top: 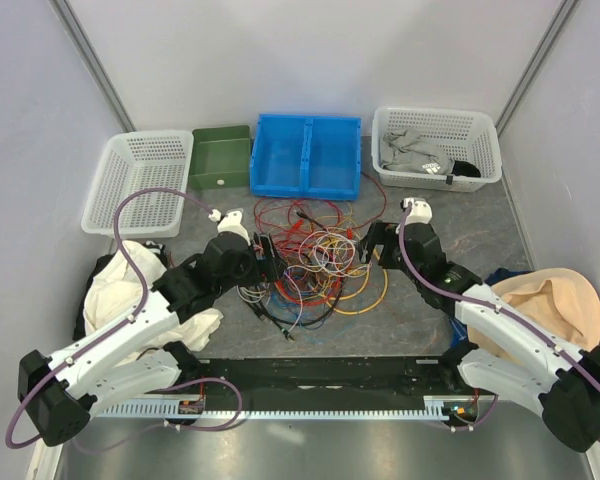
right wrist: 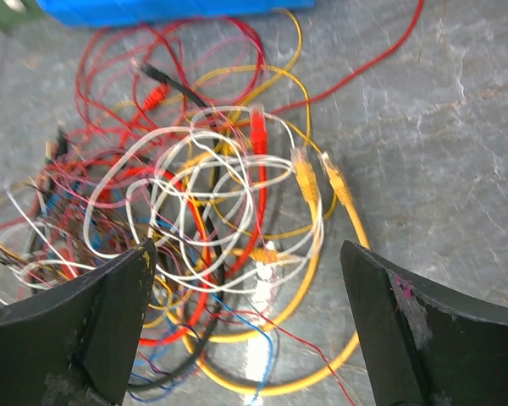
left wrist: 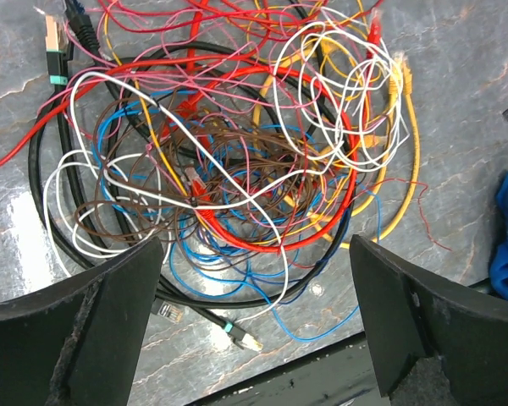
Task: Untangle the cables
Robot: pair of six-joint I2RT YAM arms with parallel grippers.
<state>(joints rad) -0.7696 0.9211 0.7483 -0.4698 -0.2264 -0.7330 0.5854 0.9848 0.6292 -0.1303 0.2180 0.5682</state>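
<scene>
The right gripper moves in over the white loops next, then goes down onto a white strand and the thin dark-brown cable (top: 303,275) (right wrist: 91,227) there.
The cables (top: 315,258) lie in one tangled heap of red, yellow, white, blue, brown and black wires on the grey table. My left gripper (top: 268,258) hovers at the heap's left side, jaws wide open and empty; below it the tangle (left wrist: 237,152) shows, with a black cable's plug end (left wrist: 241,337) nearest. My right gripper (top: 372,243) hovers at the heap's right side, jaws wide open and empty; below it are white loops (right wrist: 203,194) and a thick yellow cable (right wrist: 339,279).
A white basket (top: 140,182), a green bin (top: 221,157), a blue two-part bin (top: 308,155) and a white basket with cloth (top: 435,147) stand along the back. White cloth (top: 115,290) lies at the left, a tan hat (top: 550,305) at the right.
</scene>
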